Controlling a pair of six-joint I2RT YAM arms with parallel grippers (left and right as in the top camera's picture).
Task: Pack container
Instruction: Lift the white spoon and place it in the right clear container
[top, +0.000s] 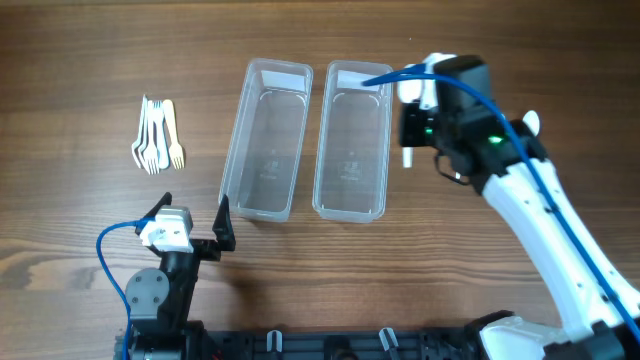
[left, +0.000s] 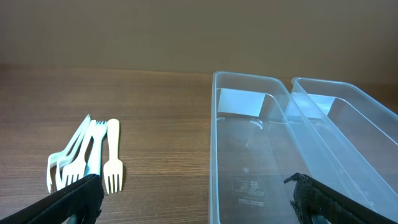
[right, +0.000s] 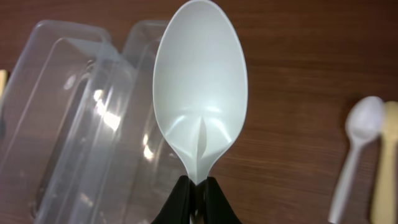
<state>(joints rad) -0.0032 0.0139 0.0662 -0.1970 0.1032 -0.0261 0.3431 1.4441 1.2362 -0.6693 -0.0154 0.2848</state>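
My right gripper should go left in the overhead view, over the empty neighboring container's bottom, and release the spoon.
Two clear plastic containers stand side by side, the left one (top: 265, 140) and the right one (top: 352, 140), both empty. My right gripper (top: 412, 125) hovers just right of the right container, shut on a white plastic spoon (right: 200, 93) with its bowl pointing away from the fingers (right: 198, 186). A small pile of white and cream forks (top: 157, 135) lies left of the containers, also in the left wrist view (left: 87, 155). My left gripper (top: 195, 215) is open and empty near the front edge; in its own view (left: 193, 202) it faces the left container (left: 249, 155).
More spoons lie on the table right of the containers: a white one (right: 360, 143) and a cream one (right: 385, 162). One shows partly behind the right arm in the overhead view (top: 530, 122). The wooden table surrounds everything.
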